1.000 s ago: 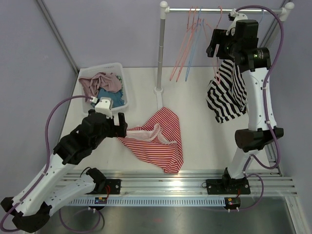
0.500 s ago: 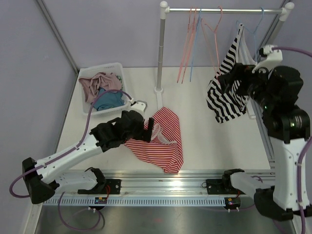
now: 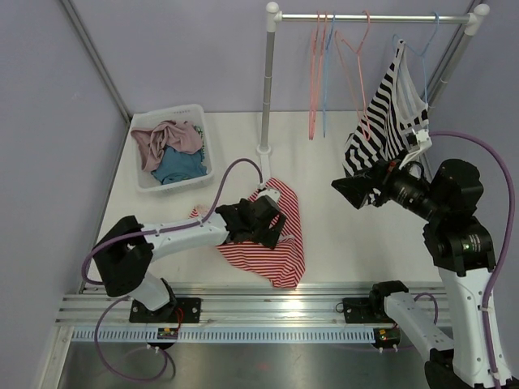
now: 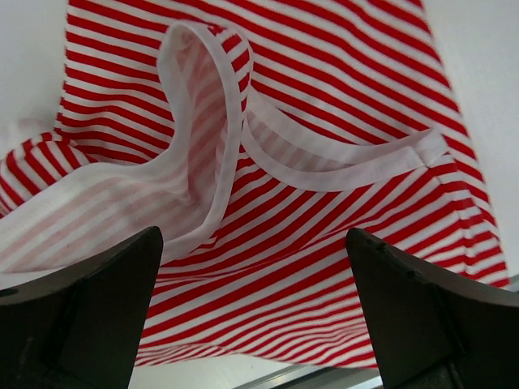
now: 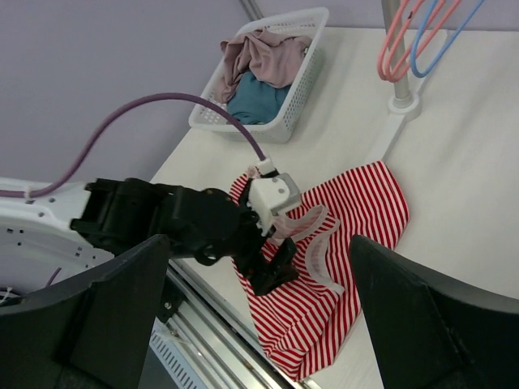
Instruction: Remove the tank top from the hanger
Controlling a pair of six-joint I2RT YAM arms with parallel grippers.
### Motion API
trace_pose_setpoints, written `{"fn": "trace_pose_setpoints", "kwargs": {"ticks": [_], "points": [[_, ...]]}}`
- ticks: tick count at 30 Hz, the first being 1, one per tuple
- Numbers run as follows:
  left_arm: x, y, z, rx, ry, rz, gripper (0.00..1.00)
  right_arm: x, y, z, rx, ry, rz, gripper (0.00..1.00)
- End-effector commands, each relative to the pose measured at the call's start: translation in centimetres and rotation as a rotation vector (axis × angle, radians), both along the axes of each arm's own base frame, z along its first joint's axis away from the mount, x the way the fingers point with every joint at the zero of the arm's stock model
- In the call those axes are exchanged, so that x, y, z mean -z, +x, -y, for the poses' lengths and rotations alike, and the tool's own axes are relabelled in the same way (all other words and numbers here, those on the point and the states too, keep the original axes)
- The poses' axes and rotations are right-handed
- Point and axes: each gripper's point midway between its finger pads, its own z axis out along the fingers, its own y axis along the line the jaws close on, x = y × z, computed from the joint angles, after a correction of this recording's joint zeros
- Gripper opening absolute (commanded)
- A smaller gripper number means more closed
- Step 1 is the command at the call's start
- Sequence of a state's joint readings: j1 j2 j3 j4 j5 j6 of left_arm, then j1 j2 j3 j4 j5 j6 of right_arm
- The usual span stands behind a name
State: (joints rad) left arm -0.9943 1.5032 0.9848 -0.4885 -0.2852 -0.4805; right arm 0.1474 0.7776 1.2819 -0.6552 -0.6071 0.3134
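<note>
The red-striped tank top's cloth beside the white neckline lies below the open fingers of my left gripper, where closing them now would miss it, so my left gripper needs to lower onto it next.
A black-and-white striped tank top hangs on a blue hanger at the right end of the rail. My right gripper is open and empty, in front of that top and apart from it. In the right wrist view it looks down at the table. A red-and-white striped tank top lies flat on the table. My left gripper is open and hovers low over it. In the left wrist view the red top fills the frame between the spread fingers.
Several empty pink and blue hangers hang on the rail. The rack's pole stands at the back centre. A white basket of clothes sits at the back left. The metal rail runs along the near edge.
My right gripper has moved forward from the rail at about the same height, away from the hanging top. My left arm has reached right over the red top. The striped top still hangs.
</note>
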Motion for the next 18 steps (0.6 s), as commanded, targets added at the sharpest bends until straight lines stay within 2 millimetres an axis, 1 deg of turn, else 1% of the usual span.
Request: {"fn": "trace_pose_setpoints", "kwargs": {"ticks": [1, 3, 4, 6, 7, 8, 9, 10, 11, 12, 14, 17, 18], "points": [[1.7, 0.4, 0.9, -0.028, -0.009, 0.01, 0.99, -2.9, -2.1, -0.7, -0.07, 0.043, 0.11, 0.99], [3.2, 0.0, 1.0, -0.025, -0.002, -0.011, 0.99, -2.7, -2.1, -0.7, -0.07, 0.04, 0.105, 1.0], [4.4, -0.4, 1.0, -0.013, 0.006, -0.039, 0.99, -2.7, -2.2, -0.7, -0.072, 0.041, 0.102, 0.99], [5.5, -0.7, 1.3, -0.003, 0.0, -0.053, 0.94, -2.6, -2.3, -0.8, -0.077, 0.047, 0.102, 1.0], [7.0, -1.3, 0.9, 0.004, 0.023, -0.087, 0.8, -2.8, -2.5, -0.8, -0.079, 0.051, 0.11, 0.99], [7.5, -1.6, 0.8, 0.007, 0.027, -0.096, 0.67, -3.1, -2.6, -0.9, -0.086, 0.058, 0.122, 0.99], [8.0, -1.9, 0.8, 0.009, 0.028, -0.102, 0.59, -3.3, -2.9, -1.0, -0.098, 0.066, 0.127, 0.99], [8.8, -2.4, 0.3, 0.007, 0.037, -0.119, 0.4, -3.7, -3.2, -1.1, -0.105, 0.07, 0.141, 1.0], [9.1, -2.6, 0.1, 0.003, 0.039, -0.124, 0.28, -4.0, -3.4, -1.1, -0.113, 0.073, 0.15, 1.0], [9.2, -2.8, -0.1, -0.002, 0.037, -0.128, 0.2, -4.4, -3.8, -1.2, -0.121, 0.074, 0.162, 1.0], [9.1, -3.1, -0.9, -0.014, 0.052, -0.13, 0.0, -4.7, -4.1, -1.1, -0.12, 0.073, 0.176, 0.99], [7.9, -3.1, -2.0, -0.043, 0.07, -0.109, 0.0, -5.3, -4.5, -0.9, -0.113, 0.071, 0.201, 0.99], [6.0, -2.8, -2.0, -0.056, 0.038, -0.075, 0.0, -5.5, -4.7, -0.9, -0.11, 0.07, 0.21, 0.99]]}}
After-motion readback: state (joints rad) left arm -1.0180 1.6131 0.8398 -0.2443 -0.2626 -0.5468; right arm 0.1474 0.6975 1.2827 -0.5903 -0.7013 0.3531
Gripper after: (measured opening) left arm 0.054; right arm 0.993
